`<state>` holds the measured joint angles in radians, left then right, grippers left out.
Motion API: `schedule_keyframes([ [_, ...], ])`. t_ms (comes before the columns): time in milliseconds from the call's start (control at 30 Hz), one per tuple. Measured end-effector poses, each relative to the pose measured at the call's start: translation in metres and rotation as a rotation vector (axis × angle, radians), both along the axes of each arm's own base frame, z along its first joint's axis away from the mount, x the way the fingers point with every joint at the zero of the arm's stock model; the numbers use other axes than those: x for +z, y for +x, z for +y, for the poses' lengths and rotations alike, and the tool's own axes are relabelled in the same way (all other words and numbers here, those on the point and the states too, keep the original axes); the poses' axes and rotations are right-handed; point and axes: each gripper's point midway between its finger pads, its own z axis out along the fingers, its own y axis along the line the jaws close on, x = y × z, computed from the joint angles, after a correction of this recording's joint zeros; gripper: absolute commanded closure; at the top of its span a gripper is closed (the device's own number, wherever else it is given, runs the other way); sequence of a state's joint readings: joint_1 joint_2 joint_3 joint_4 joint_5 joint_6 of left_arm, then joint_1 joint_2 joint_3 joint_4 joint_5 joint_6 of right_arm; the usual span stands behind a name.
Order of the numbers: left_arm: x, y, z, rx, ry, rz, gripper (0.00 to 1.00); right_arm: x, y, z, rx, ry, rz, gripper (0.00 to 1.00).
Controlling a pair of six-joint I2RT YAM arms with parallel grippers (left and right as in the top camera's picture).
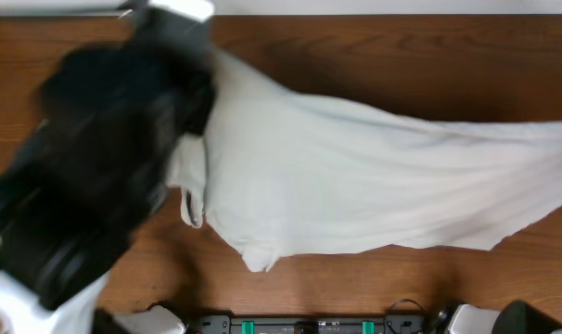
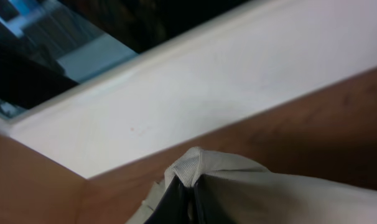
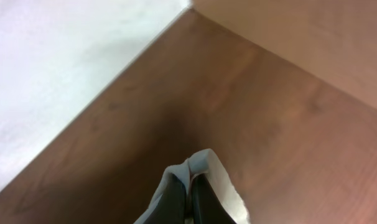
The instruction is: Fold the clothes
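My left gripper lowers outward, to the right in the overhead view, toward the wood by the white board (image 1: 262,39) next, since the ribbed edge hangs raised.
The clothes are one pale off-white T-shirt (image 1: 355,181), stretched across the wooden table from the far left to the right edge. A sleeve (image 1: 196,190) hangs at its left side. My left arm (image 1: 105,158) is a dark blur over the left of the table. In the left wrist view my left gripper (image 2: 191,190) is shut on a bunched ribbed edge of the T-shirt (image 2: 288,193). In the right wrist view my right gripper (image 3: 190,182) is shut on a folded corner of the T-shirt (image 3: 224,186), above the table. That gripper lies outside the overhead view.
A white board (image 2: 207,99) runs along the table's far edge. Bare brown wood (image 1: 402,65) lies behind the shirt and more (image 1: 374,283) in front of it. The arm bases (image 1: 309,325) stand at the front edge.
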<state>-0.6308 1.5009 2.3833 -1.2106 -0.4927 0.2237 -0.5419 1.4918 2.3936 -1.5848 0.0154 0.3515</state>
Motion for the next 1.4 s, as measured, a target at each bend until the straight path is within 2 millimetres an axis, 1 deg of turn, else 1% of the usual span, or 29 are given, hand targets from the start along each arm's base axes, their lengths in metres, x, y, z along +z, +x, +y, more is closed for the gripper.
schedule_keyframes([
  [67,-0.015,0.017,-0.012,-0.004,0.010,0.039,0.94,0.005,0.016,-0.001,0.050,-0.012,-0.035,0.99],
  [133,-0.025,0.024,-0.021,-0.019,0.021,0.067,0.94,0.014,0.026,0.000,0.091,-0.031,-0.079,0.99],
  [200,-0.025,0.022,-0.023,-0.035,0.018,0.069,0.94,0.025,0.029,0.002,0.109,-0.056,-0.118,0.99],
  [267,-0.015,0.012,-0.021,-0.053,-0.001,0.042,0.94,0.036,0.026,0.004,0.115,-0.085,-0.152,0.99],
  [333,-0.001,-0.004,-0.017,-0.087,-0.022,0.007,0.94,0.044,0.019,0.008,0.113,-0.103,-0.176,0.99],
  [433,0.024,-0.038,-0.007,-0.151,-0.078,-0.061,0.94,0.054,0.000,0.014,0.094,-0.132,-0.197,0.99],
  [500,0.038,-0.060,0.003,-0.185,-0.117,-0.104,0.94,0.059,-0.016,0.019,0.067,-0.151,-0.204,0.99],
  [567,0.048,-0.081,0.014,-0.211,-0.147,-0.136,0.94,0.062,-0.032,0.021,0.034,-0.168,-0.207,0.99],
  [633,0.055,-0.096,0.022,-0.231,-0.168,-0.158,0.94,0.066,-0.048,0.024,0.005,-0.190,-0.214,0.99],
  [667,0.056,-0.103,0.026,-0.240,-0.174,-0.163,0.94,0.069,-0.055,0.026,-0.008,-0.200,-0.221,0.99],
  [700,0.056,-0.107,0.028,-0.244,-0.177,-0.165,0.94,0.070,-0.058,0.026,-0.014,-0.206,-0.224,0.99],
  [800,0.053,-0.108,0.027,-0.254,-0.172,-0.151,0.94,0.076,-0.071,0.030,-0.034,-0.227,-0.240,0.99],
  [867,0.049,-0.101,0.022,-0.250,-0.161,-0.135,0.94,0.074,-0.074,0.030,-0.041,-0.227,-0.230,0.99],
  [933,0.044,-0.090,0.018,-0.225,-0.140,-0.115,0.94,0.068,-0.073,0.028,-0.045,-0.215,-0.205,0.99],
  [1067,0.028,-0.053,0.007,-0.156,-0.087,-0.061,0.95,0.051,-0.058,0.017,-0.049,-0.178,-0.131,0.99],
  [1167,0.006,-0.011,-0.003,-0.096,-0.043,0.001,0.94,0.033,-0.034,0.004,-0.042,-0.134,-0.068,0.99],
  [1233,-0.017,0.022,-0.011,-0.066,-0.010,0.065,0.94,0.018,-0.012,-0.004,-0.020,-0.091,-0.026,0.99],
  [1267,-0.029,0.038,-0.014,-0.055,0.002,0.094,0.94,0.008,0.003,-0.009,-0.004,-0.064,-0.005,0.99],
  [1300,-0.042,0.055,-0.019,-0.049,0.010,0.125,0.94,0.001,0.013,-0.012,0.007,-0.045,0.008,0.99],
  [1367,-0.073,0.095,-0.028,-0.042,0.017,0.186,0.94,-0.018,0.039,-0.021,0.033,0.001,0.042,0.99],
  [1400,-0.086,0.111,-0.031,-0.042,0.018,0.208,0.94,-0.026,0.051,-0.025,0.046,0.020,0.054,0.99],
])
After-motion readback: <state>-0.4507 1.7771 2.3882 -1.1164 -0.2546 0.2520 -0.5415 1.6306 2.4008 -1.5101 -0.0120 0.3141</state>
